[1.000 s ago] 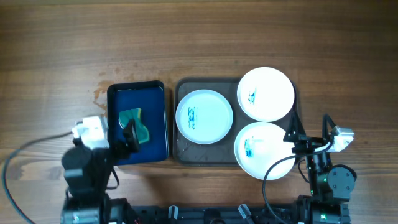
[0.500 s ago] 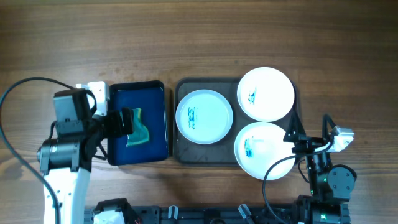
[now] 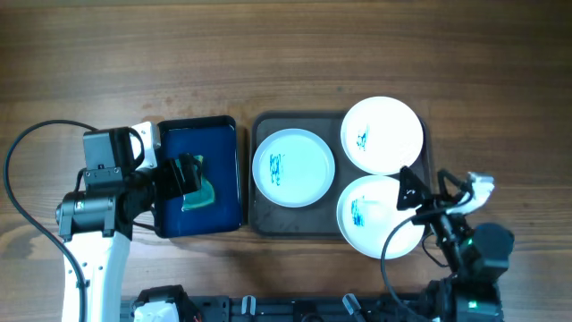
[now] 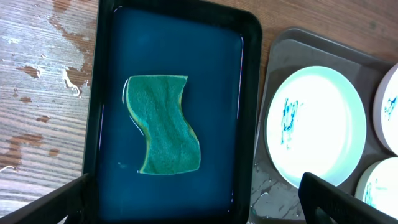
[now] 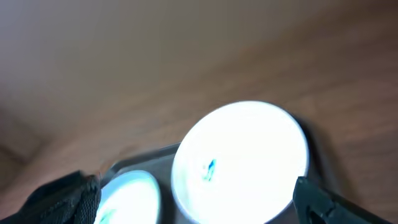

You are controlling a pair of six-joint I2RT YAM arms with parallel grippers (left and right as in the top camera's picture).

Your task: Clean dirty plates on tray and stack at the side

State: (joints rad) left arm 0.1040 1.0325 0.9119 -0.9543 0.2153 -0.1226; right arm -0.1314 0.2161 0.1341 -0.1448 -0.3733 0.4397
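Note:
I should lower my open left gripper into the blue tray and onto the green sponge (image 3: 200, 191) (image 4: 163, 125) next, because the plates nearby still have blue smears to wipe.
Three white plates with blue smears lie on the grey-brown tray (image 3: 261, 217): one at the left (image 3: 293, 167), one at the far right (image 3: 382, 135), one at the near right (image 3: 371, 215). My left gripper (image 3: 185, 177) hangs open above a green sponge (image 4: 165, 124) in the blue tray (image 3: 223, 148), with nothing between its fingers. My right gripper (image 3: 413, 202) stands open at the right edge of the near right plate, empty. The blurred right wrist view shows the far right plate (image 5: 242, 162) between the fingertips and part of the left plate (image 5: 130, 196).
The glossy blue tray (image 4: 217, 93) sits directly left of the grey-brown tray (image 4: 273, 186), and its floor looks wet. Bare wooden table lies behind and to the far left and right. Cables trail from both arms near the front edge.
The left arm has shifted and sunk a little and still hovers over the blue tray and sponge. The right gripper has shifted a little left, toward the near right plate.

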